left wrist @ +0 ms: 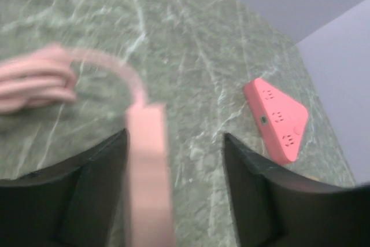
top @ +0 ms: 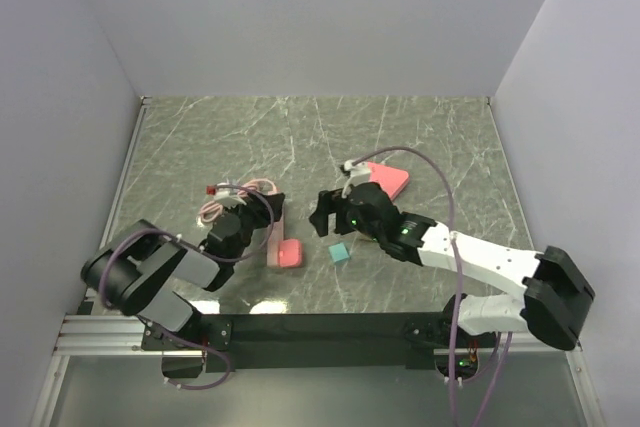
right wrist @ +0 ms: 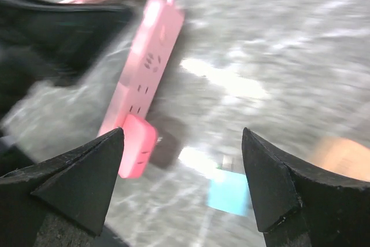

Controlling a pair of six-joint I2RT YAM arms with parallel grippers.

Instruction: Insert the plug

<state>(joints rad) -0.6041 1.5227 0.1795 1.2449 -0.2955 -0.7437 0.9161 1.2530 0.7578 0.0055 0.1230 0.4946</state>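
Observation:
The right gripper moves down and back next until its open fingers straddle the small teal square, since that lies below it and nearer my base.
A long pink power strip lies on the marbled table, and a pink plug sits on its near end. My left gripper is open over the strip's far part. The blurred strip lies between the fingers, close to the left one and apart from the right one. My right gripper is open and holds nothing, hovering right of the plug. The strip's pink cable is coiled behind it.
A small teal plug lies just right of the pink plug. A pink triangular socket block sits farther back right. Grey walls close in three sides.

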